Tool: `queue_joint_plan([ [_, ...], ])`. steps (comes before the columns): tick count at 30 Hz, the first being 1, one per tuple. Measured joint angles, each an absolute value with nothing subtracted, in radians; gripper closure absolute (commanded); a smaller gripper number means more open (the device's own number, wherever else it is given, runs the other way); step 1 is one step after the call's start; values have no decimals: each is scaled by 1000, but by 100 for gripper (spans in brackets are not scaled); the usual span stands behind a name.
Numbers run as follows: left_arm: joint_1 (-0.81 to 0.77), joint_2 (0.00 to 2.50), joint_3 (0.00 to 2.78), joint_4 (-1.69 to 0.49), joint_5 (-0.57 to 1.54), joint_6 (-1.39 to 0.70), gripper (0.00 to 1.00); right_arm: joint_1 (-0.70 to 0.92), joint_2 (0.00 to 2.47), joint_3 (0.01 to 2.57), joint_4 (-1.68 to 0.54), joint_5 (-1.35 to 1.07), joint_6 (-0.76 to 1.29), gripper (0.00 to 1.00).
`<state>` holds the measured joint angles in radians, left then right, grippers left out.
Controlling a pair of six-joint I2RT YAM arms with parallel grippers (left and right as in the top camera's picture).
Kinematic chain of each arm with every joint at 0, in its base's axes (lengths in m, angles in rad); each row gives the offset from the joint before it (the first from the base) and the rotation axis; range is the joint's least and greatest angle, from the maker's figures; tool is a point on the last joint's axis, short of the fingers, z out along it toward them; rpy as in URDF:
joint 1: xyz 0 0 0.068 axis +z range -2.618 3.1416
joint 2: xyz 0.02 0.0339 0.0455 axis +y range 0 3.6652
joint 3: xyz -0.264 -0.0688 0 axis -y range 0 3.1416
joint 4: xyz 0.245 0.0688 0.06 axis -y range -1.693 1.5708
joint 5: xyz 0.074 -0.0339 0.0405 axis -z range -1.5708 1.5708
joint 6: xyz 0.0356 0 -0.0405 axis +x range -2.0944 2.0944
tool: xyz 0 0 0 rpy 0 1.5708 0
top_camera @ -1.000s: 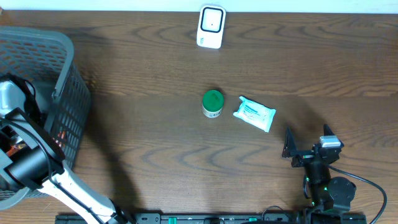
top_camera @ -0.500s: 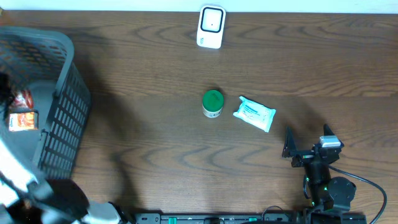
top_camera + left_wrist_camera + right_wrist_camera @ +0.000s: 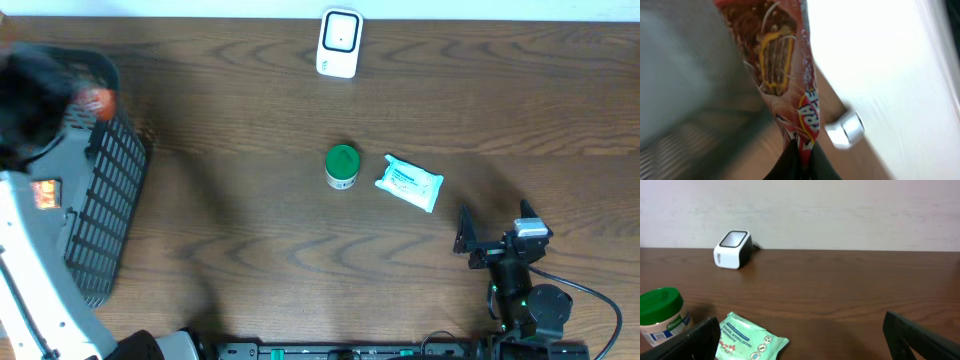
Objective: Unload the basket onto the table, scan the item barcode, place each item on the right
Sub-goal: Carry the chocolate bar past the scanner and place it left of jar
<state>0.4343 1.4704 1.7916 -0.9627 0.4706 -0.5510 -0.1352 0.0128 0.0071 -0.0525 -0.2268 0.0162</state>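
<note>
The packet comes down beside the green-lidded jar, where the table lies bare, after my left gripper next swings away from the basket (image 3: 105, 215) toward that jar.
A red snack packet (image 3: 775, 55) with a yellow-and-brown picture hangs in front of the left wrist camera, with my left gripper (image 3: 801, 150) shut on its lower edge. From overhead that gripper is a dark blur (image 3: 30, 95) above the grey basket's (image 3: 105, 215) back corner, the packet (image 3: 95, 101) a red spot beside it. The white barcode scanner (image 3: 339, 42) stands at the back centre of the table, and shows as a blurred white scanner (image 3: 845, 129) in the left wrist view. My right gripper (image 3: 495, 228) rests open near the front right, nothing between its fingers (image 3: 920, 337).
A green-lidded jar (image 3: 342, 166) and a pale green wipes pack (image 3: 409, 183) lie mid-table, just ahead of the right gripper (image 3: 800, 342). Another orange packet (image 3: 45, 192) lies in the basket. The scanner (image 3: 733, 249) faces the front.
The left arm has swung up and back out of the basket with the red packet in its jaws, blurred by motion. The right arm has not moved.
</note>
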Motion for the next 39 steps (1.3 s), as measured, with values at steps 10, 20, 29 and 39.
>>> queue_joint_plan([
  [10,31,1472,1601,-784,616,-226,93,-135,13,7,-52,-227,16,1],
  [20,-125,1524,1303,-602,663,-114,93,-135,13,7,-52,-227,16,1],
  [29,-126,1721,1094,-378,895,-100,93,-135,13,7,-52,-227,16,1],
  [39,-126,1927,1084,-330,1000,-100,93,-135,13,7,-52,-227,16,1],
])
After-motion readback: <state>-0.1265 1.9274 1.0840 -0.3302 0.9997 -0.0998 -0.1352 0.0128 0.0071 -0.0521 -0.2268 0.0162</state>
